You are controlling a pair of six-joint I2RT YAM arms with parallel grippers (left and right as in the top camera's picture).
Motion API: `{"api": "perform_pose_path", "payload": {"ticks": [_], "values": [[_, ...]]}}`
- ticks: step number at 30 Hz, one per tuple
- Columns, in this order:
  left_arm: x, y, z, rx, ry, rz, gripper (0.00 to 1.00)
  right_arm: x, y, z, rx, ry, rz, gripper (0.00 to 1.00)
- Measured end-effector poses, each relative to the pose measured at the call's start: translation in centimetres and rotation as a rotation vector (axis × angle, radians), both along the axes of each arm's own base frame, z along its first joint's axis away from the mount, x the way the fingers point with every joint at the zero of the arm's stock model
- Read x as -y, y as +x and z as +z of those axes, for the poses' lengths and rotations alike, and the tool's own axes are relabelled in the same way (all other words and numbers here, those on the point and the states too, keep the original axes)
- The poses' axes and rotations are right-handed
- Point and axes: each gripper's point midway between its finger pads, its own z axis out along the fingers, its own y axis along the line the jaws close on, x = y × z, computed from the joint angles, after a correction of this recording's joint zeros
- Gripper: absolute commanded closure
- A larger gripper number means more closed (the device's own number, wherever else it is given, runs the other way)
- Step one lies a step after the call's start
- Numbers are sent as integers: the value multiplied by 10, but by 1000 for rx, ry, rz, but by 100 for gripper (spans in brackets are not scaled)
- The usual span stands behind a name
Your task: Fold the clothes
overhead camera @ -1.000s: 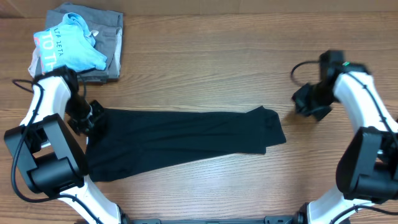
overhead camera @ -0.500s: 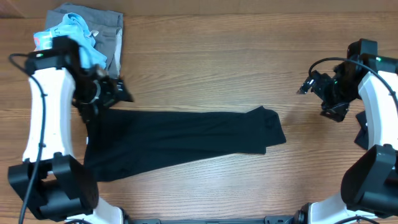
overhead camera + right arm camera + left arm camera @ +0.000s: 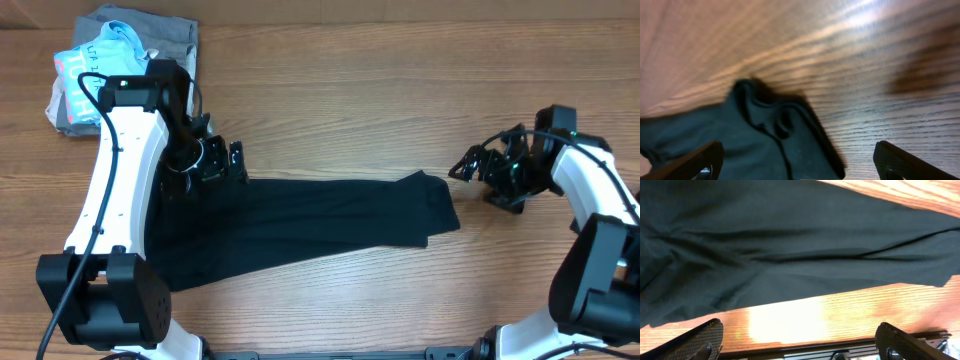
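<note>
My right gripper moves back and down onto the garment's rumpled end next, since that lies below it and to its left in the overhead view.
The clothes show as one black garment lying flat in a long band across the wooden table. My left gripper hovers over its upper left edge, open. In the left wrist view the black fabric fills the top, and the left gripper has nothing between its fingertips. My right gripper is open just right of the garment's right end. The right wrist view shows that rumpled end below the open right gripper, which holds nothing.
A light blue shirt lies on a grey folded garment at the table's far left corner. Bare wood runs behind the black garment, and the table's front edge shows in the left wrist view.
Both grippers have opened. The left arm moved from the garment's left end rightward along its upper edge. The right arm swung out and came back toward the garment's right end.
</note>
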Motion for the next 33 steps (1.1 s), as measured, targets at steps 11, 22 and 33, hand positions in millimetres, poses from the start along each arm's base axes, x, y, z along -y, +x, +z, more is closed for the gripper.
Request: {"api": "perform_pose_path", "payload": {"ticks": [11,22,33], "values": [[-1,0,-5,0,8,2,0,-8,-10,-30,-16,20,18,0],[-2,2,-5,-2,12,28,0,-76,-27,-32,6,51,223,17],[-2,2,-5,-2,13,28,0,-85,-52,-48,-99,70,214,96]]}}
